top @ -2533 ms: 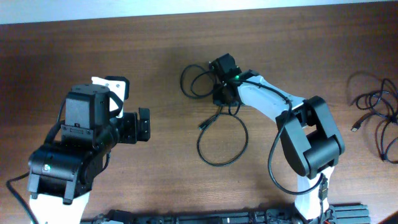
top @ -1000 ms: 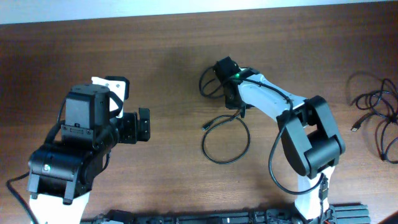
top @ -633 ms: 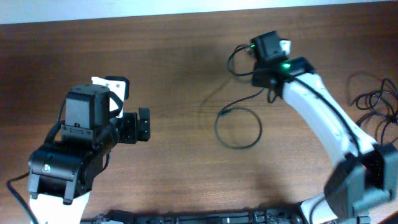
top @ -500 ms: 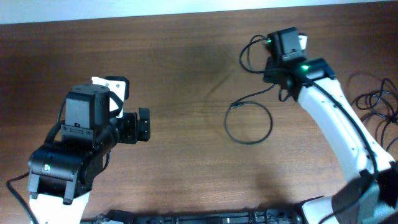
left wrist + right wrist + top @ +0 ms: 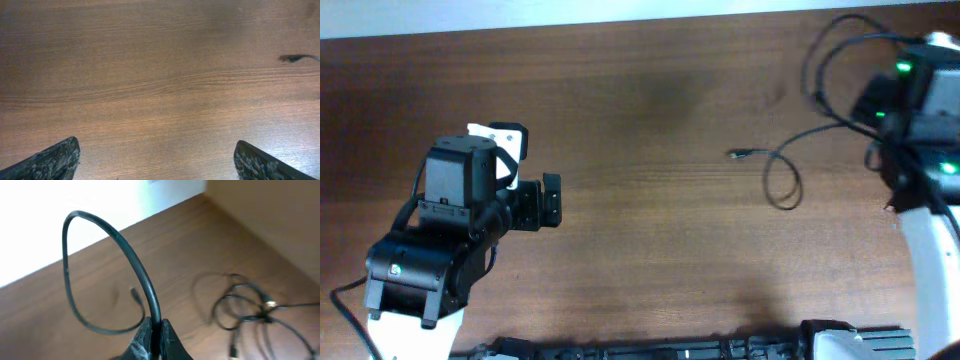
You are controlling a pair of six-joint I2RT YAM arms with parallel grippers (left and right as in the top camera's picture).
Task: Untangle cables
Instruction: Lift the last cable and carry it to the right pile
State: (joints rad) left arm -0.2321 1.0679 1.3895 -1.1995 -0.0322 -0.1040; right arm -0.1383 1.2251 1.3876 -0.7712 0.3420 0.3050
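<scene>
The black cable's plug end is trailing clear. My right gripper will next move back and to the right in the overhead view to release the cable beside the tangle.
My right gripper is shut on one black cable, which arches up out of the jaws in a tall loop. From overhead this cable trails left across the table in a small loop to its plug end. The right wrist is raised near the table's right edge. A tangle of other cables lies on the wood beyond the held one. My left gripper stands open at the left, over bare wood. In the left wrist view its fingertips are wide apart, and the plug end shows far right.
The wooden table ends in a pale strip along the far side. The left arm's body fills the front left corner. A dark rail runs along the front edge.
The right arm has swung from the table's middle to the right edge and risen, dragging the held cable with it. The left arm has not moved.
</scene>
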